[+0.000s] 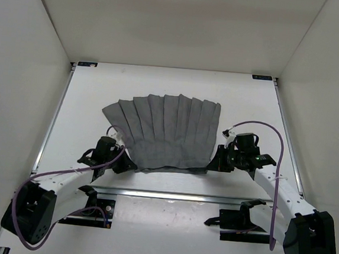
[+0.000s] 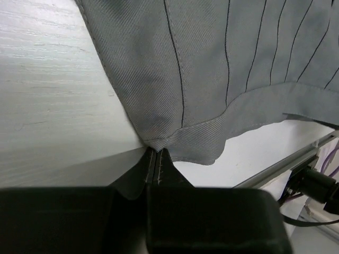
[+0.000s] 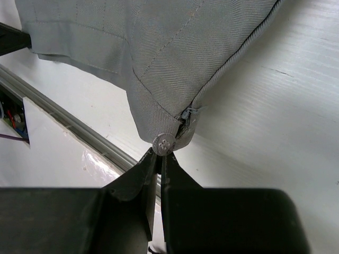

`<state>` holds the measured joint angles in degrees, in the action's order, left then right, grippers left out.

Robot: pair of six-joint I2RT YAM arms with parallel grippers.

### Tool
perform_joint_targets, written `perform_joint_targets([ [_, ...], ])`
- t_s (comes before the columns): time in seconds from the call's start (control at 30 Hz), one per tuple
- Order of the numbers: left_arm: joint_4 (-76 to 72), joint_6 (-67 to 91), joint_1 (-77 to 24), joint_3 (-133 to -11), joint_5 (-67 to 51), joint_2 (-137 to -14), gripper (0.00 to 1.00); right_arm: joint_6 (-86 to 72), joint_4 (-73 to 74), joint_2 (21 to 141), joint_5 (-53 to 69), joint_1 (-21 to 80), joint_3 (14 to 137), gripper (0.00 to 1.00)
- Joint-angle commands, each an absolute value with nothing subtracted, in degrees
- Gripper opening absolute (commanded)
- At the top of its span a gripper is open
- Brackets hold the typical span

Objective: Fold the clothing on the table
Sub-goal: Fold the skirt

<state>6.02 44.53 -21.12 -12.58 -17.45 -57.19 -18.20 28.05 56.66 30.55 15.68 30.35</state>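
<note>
The skirt is still unfolded, so the robot's left gripper should next lift the pinched corner up, carry it outward toward the skirt's far pleated edge (image 1: 126, 104) and let it go while still above the table, so it drops onto the skirt.
The clothing (image 1: 166, 132), a grey pleated skirt, lies fanned out flat on the white table (image 1: 88, 108), with its narrow end toward the arms. My left gripper (image 1: 129, 164) sits at the skirt's near left corner. In the left wrist view its jaws (image 2: 155, 152) are shut, and the puckered waistband corner of the clothing (image 2: 212, 63) is pinched at their tips. My right gripper (image 1: 216, 161) is at the near right corner. There the jaws (image 3: 163, 154) are shut on the waistband corner of the clothing (image 3: 159, 47), just under a round grey button (image 3: 163, 143) beside a short zip (image 3: 186, 114).
A metal rail (image 1: 175, 196) crosses the table between the skirt and the arm bases, and thin rails run along the left and right edges. Plain white walls (image 1: 21, 60) enclose the table on three sides. Purple cables (image 1: 264, 126) loop from both arms.
</note>
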Motion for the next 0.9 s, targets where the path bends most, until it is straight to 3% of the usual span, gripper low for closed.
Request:
perform_joint_targets([
  [0.0, 9.9, 40.5, -20.7, -14.0, -18.1, -55.4, 0.0, -17.4, 28.3, 56.8, 31.9, 15.5, 30.3, 0.0],
  [0.17, 28.2, 38.1, -19.5, -21.4, -16.6, -43.6, 0.0, -16.4, 34.4, 51.4, 31.4, 13.9, 34.1, 0.0],
  [0.57, 41.6, 43.0, -21.2, -27.5, -21.6, -26.8, 0.0, -15.8, 50.3, 35.4, 35.4, 14.0, 37.6, 0.0],
  [0.73, 42.7, 45.2, -20.6, -34.4, -21.4, -26.1, 0.0, -19.2, 50.5, 32.6, 35.9, 17.7, 40.4, 0.0],
  [0.87, 36.0, 45.6, -17.3, -33.8, -20.9, -30.9, 0.0, -19.1, 44.3, 36.8, 37.0, 14.6, 42.6, 0.0],
])
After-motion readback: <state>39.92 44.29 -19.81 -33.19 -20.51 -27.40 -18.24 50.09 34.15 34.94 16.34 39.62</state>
